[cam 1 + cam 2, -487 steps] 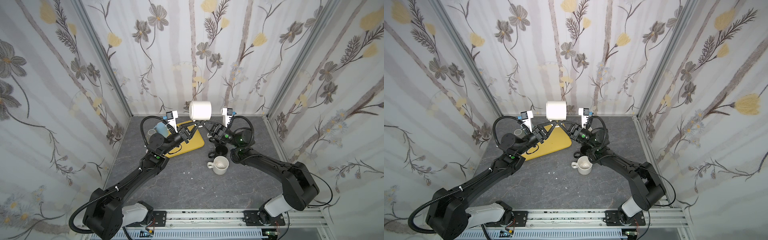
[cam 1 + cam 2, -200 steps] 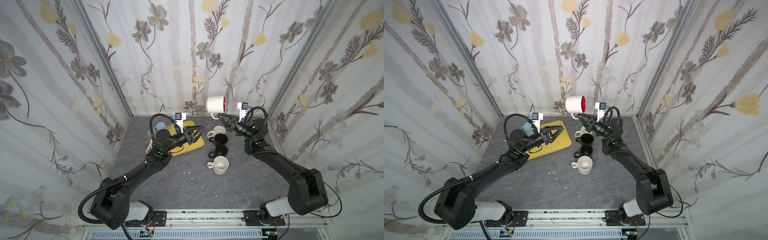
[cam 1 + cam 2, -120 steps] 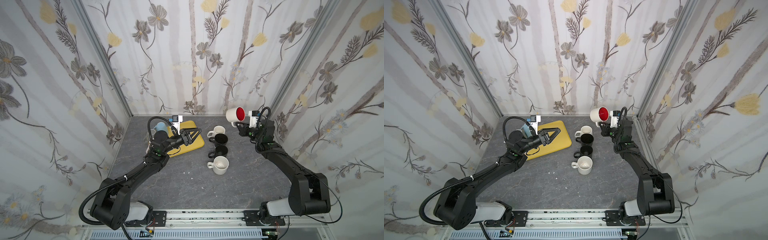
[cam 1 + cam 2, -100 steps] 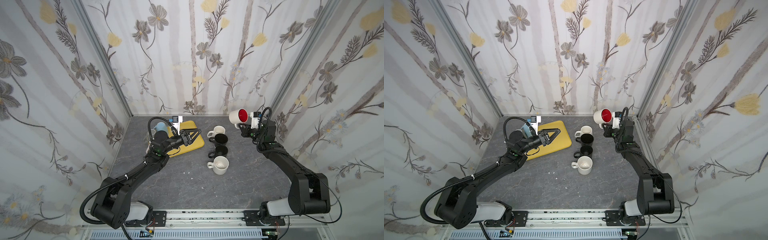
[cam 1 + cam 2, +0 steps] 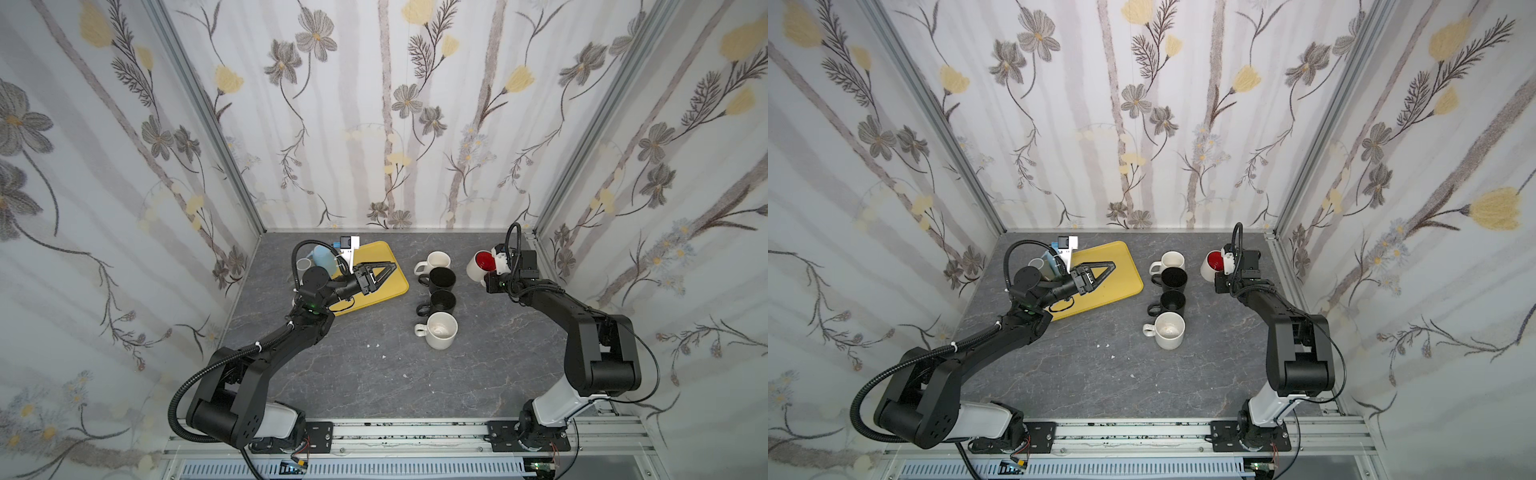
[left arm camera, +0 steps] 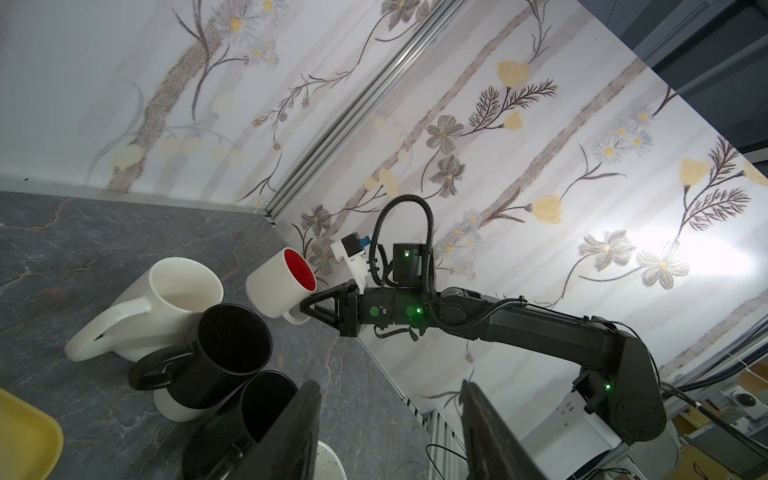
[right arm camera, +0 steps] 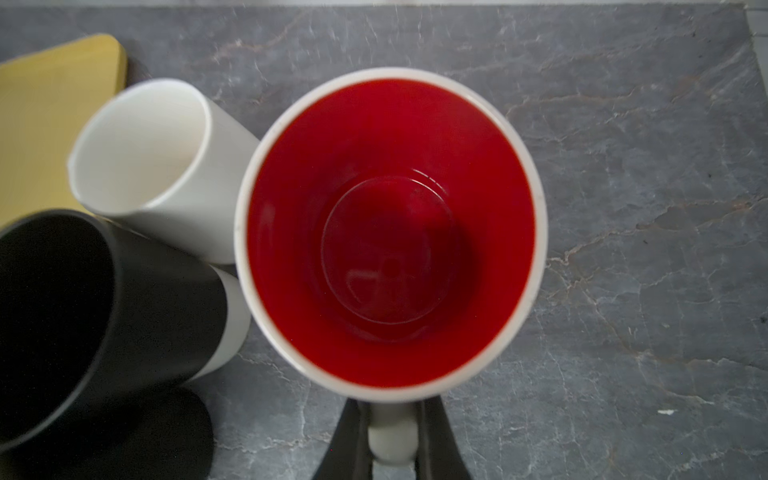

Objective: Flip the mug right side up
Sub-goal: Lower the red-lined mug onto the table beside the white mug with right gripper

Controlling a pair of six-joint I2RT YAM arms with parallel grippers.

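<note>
Next, the right gripper moves over and down toward the row, to the bare tabletop [image 5: 460, 272] beside the far white mug, straightens the leaning mug and releases its handle.
The mug [image 5: 478, 266] [image 5: 1209, 262] is white with a red inside. It is at the back right of the table with its mouth up, leaning a little. My right gripper [image 5: 485, 279] [image 7: 392, 436] is shut on the mug's white handle [image 7: 392, 440], and the right wrist view looks straight down into the red inside [image 7: 390, 232]. In the left wrist view the mug [image 6: 276, 286] is low over the table; I cannot tell whether its base touches. My left gripper [image 5: 390, 267] [image 6: 388, 388] hangs open and empty over the yellow tray [image 5: 392, 289].
A row of mugs stands mouth up mid-table: a white one [image 5: 438, 261], two black ones [image 5: 441, 278] [image 5: 442, 301] and a cream one [image 5: 441, 330]. A blue mug [image 5: 322, 255] sits at the left end of the tray. The right wall runs close behind the right gripper.
The right gripper carried the mug from high over the middle to the right and down, turning its mouth upward. The left gripper let go of it earlier and drew back over the tray.
</note>
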